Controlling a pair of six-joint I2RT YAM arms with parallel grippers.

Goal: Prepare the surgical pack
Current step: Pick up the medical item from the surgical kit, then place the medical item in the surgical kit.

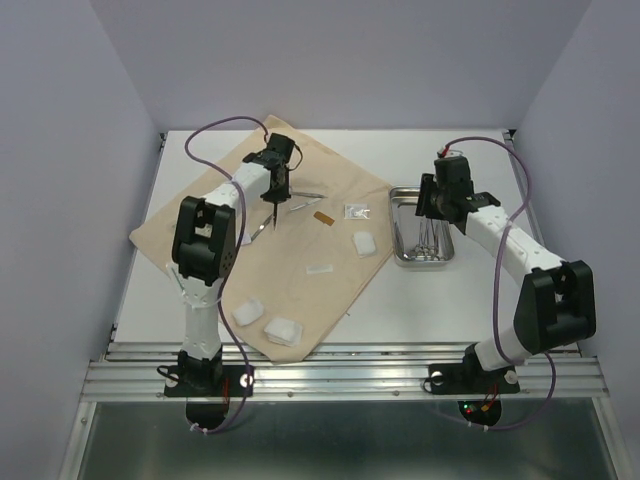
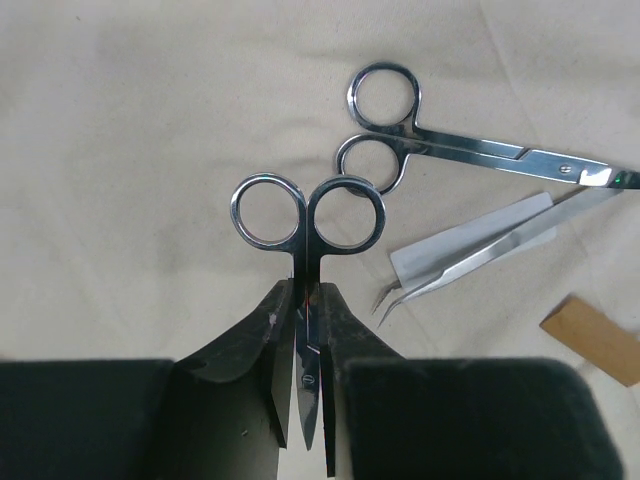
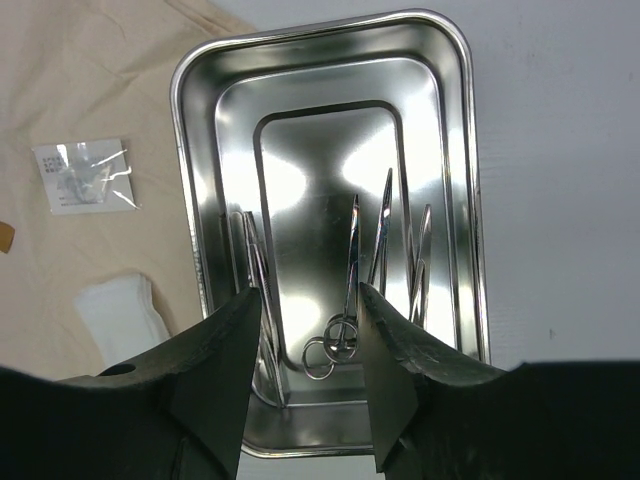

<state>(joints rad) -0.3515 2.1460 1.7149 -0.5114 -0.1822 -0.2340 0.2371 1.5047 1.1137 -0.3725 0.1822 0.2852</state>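
Observation:
Next, the left gripper brings the scissors back onto a bare pale strip [image 1: 319,268] and releases. The strip lies back of the gripper and to its right in the top view.
The beige cloth [image 1: 300,280] lies spread on the table's left half. In the left wrist view a pair of silver scissors [image 2: 300,255] is held above the cloth [image 2: 130,150], and my left gripper [image 2: 308,290] is shut on it just below the finger rings. A second pair of scissors [image 2: 470,152] and bent-tip forceps [image 2: 490,255] lie to its right. The steel tray [image 3: 455,120] holds scissors [image 3: 350,270] and other slim instruments. My right gripper [image 3: 312,300] hovers open above the tray, holding nothing. White gauze pads [image 1: 363,244] [image 1: 283,330] rest on the cloth.
A small clear packet [image 3: 88,178] and a gauze pad [image 3: 120,310] lie on the cloth left of the tray. A tan strip [image 2: 595,338] and a white strip [image 2: 470,235] lie near the forceps. Pale walls enclose the table on three sides.

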